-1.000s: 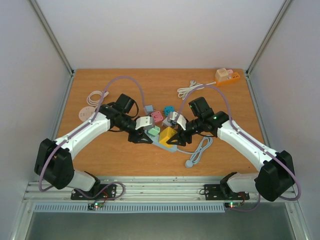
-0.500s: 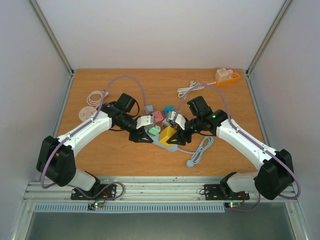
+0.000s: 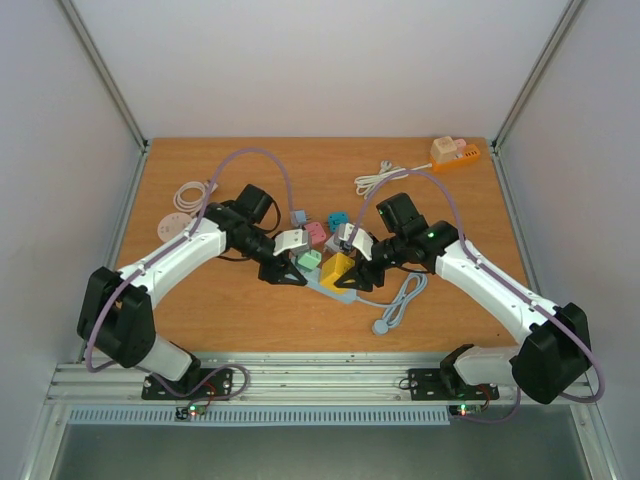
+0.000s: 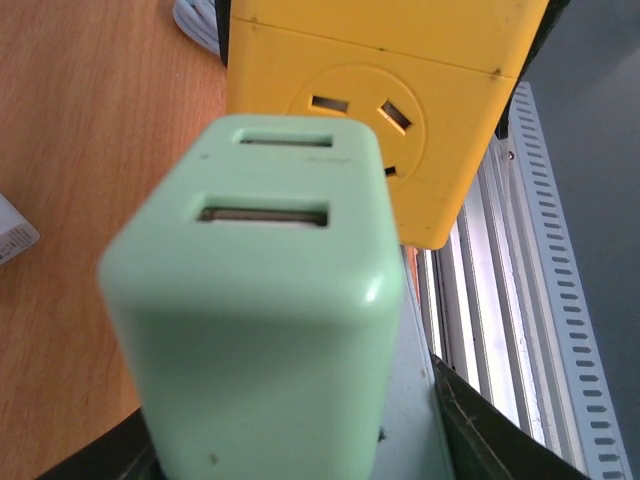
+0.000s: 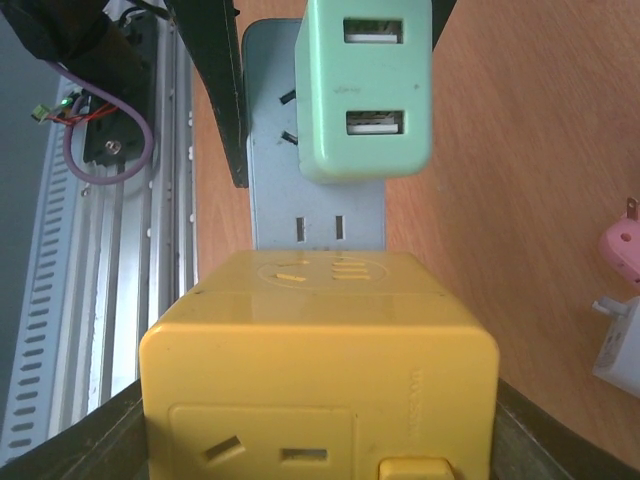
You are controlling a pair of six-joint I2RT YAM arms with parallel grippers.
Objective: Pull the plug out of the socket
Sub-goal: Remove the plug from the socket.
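I will next lift my right gripper off the power strip, carry the yellow adapter (image 3: 337, 270) outward, and lower it and let it go beside the teal plug, because the wood is bare there.
A grey-blue power strip (image 3: 328, 285) lies mid-table with a pale green USB plug (image 3: 308, 260) and a yellow cube adapter (image 3: 337, 270) standing on it. My left gripper (image 3: 296, 270) straddles the green plug (image 4: 260, 300). Its fingers (image 4: 500, 440) sit against the strip's side edges. My right gripper (image 3: 352, 268) is shut on the sides of the yellow adapter (image 5: 320, 370). Beyond the adapter are the strip's free slots (image 5: 320, 228) and the green plug (image 5: 365, 85). The adapter's underside is hidden, so I cannot tell whether its pins are seated.
Loose pink (image 3: 314, 233), teal (image 3: 338, 218), grey (image 3: 297, 216) and white (image 3: 345, 237) plugs lie just behind the strip. The strip's grey cable (image 3: 398, 300) trails front right. An orange strip (image 3: 450, 152) with a white cord (image 3: 378, 178) is back right. A white coil (image 3: 188, 192) is at left.
Both arms have shifted only slightly and stay at the strip. The strip and its plugs have barely moved.
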